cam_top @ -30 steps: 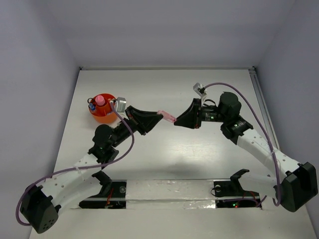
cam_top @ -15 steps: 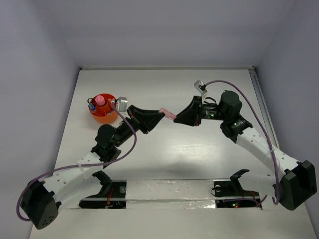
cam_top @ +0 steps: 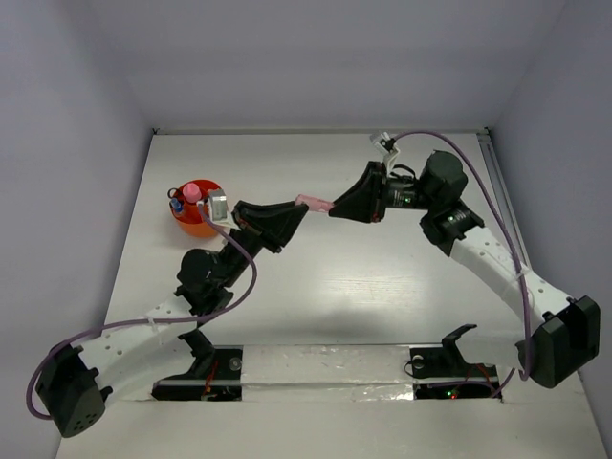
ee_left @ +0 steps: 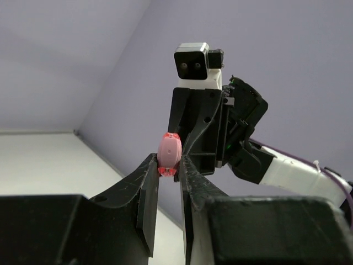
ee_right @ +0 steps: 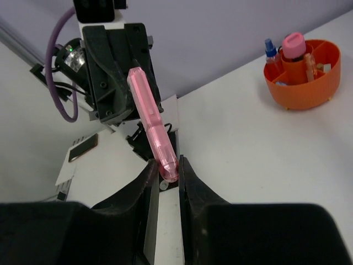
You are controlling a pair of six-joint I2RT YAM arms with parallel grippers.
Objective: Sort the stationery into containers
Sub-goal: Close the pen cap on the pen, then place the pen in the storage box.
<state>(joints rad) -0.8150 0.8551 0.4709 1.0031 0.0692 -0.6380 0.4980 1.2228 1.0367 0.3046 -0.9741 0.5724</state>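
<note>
The robot's right gripper should go to the left in the top view and down, then release the pink tube (cam_top: pixel 314 202) beside the cup's orange marker (cam_top: pixel 204 207), because other stationery stands there.
A pink tube (cam_top: pixel 314 202) hangs in the air over the table's middle, held at both ends. My left gripper (cam_top: pixel 299 209) is shut on its left end, which shows as a pink cap (ee_left: pixel 169 153) between the fingertips in the left wrist view. My right gripper (cam_top: pixel 334 206) is shut on the other end; the right wrist view shows the tube (ee_right: pixel 150 122) slanting up from its jaws. The round orange-red cup (cam_top: pixel 198 220) stands at the far left and holds a pink-capped item, a blue one and an orange marker (ee_right: pixel 309 62). The scissors' black handle shows at the cup's left rim.
The cup (ee_right: pixel 303 83) with its inner dividers sits left of the left arm's wrist. The table's raised rim (cam_top: pixel 316 132) and grey walls close the far side. The arm bases and a taped strip (cam_top: pixel 325 368) run along the near edge.
Both grippers have risen together, the right one more, carrying the pink tube between them. The cup has not moved.
</note>
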